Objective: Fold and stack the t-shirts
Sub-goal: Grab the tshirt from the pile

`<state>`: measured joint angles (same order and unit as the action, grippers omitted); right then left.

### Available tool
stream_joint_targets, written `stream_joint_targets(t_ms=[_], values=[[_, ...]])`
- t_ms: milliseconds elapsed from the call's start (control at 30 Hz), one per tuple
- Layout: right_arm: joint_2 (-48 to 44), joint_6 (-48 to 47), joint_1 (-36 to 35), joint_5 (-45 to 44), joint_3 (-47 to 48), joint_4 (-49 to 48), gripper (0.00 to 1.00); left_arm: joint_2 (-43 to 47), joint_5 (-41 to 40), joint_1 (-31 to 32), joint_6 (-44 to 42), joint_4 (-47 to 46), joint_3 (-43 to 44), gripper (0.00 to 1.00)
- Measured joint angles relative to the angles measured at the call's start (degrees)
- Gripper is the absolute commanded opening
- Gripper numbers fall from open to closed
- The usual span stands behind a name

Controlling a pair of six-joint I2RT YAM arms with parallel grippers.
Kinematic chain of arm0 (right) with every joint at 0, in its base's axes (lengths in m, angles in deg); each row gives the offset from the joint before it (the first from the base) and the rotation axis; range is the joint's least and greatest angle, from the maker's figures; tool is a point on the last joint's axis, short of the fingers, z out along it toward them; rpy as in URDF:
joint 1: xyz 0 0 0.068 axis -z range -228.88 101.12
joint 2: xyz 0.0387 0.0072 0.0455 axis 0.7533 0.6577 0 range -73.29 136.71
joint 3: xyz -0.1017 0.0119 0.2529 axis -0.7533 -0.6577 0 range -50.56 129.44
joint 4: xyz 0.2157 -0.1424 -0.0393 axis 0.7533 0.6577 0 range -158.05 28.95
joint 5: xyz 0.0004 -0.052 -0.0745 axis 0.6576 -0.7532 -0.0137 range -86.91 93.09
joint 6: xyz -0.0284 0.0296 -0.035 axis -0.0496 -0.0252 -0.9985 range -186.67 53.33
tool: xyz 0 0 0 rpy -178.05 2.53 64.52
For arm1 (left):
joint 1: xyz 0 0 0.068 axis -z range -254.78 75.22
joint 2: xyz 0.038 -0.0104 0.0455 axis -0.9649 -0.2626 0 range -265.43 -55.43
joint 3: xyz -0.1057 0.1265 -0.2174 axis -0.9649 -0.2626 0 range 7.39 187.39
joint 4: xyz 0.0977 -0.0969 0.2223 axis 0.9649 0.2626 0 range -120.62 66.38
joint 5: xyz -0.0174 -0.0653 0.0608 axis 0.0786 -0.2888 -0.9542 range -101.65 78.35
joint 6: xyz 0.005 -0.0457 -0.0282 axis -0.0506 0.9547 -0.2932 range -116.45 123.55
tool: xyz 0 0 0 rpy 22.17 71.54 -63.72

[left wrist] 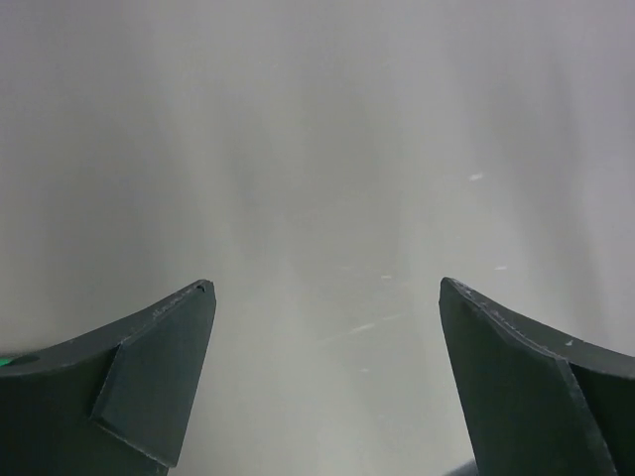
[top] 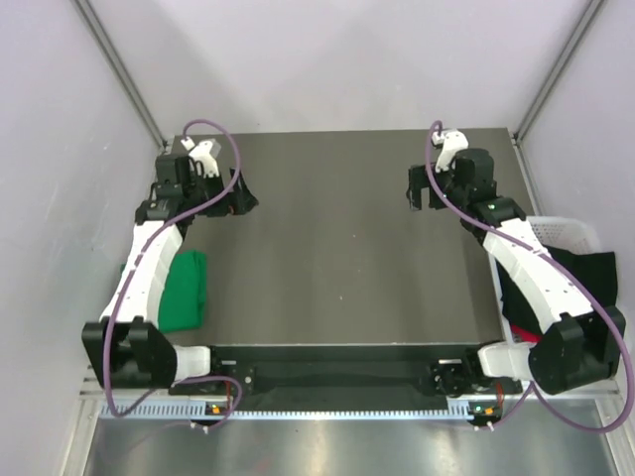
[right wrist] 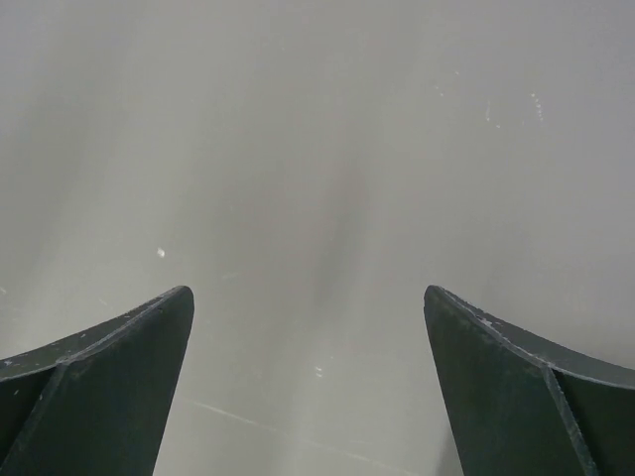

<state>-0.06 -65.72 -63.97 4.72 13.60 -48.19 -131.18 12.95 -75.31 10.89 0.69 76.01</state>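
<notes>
I need to move my right gripper next from the table to over the white basket, and then lower it onto the black t-shirt.
A bright green t-shirt lies folded at the table's left edge, beside my left arm. A black t-shirt hangs in and over the white basket on the right, with a bit of red cloth under it. My left gripper hovers over the far left of the table, open and empty. My right gripper is over the far right, also open. In the wrist views the left gripper and the right gripper have only bare tabletop between their fingers.
The white mesh basket stands at the table's right edge, partly behind my right arm. The dark tabletop spreads between the two grippers. Pale walls and metal frame posts close in the back and sides.
</notes>
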Motion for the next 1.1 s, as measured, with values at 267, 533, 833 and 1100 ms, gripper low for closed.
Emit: stream_joint_targets(t_ms=[267,533,833,1100], values=[[-0.9,-9.6,14.8,4.3,3.2,6.9,1.0,19.0,5.0,-1.4,6.9,-5.0,-9.4,0.96],[-12.4,-18.8,22.6,-2.3,3.4,13.9,0.93,27.3,7.7,-1.5,2.4,-7.6,-15.5,0.82],[-9.4,-21.0,23.4,-7.6,1.6,24.4,0.67,22.2,4.3,-1.5,-11.0,5.7,-11.2,0.82],[0.8,-21.6,25.4,-10.7,-1.2,27.0,0.56,24.6,2.3,-1.5,-14.4,8.0,-11.8,0.82]])
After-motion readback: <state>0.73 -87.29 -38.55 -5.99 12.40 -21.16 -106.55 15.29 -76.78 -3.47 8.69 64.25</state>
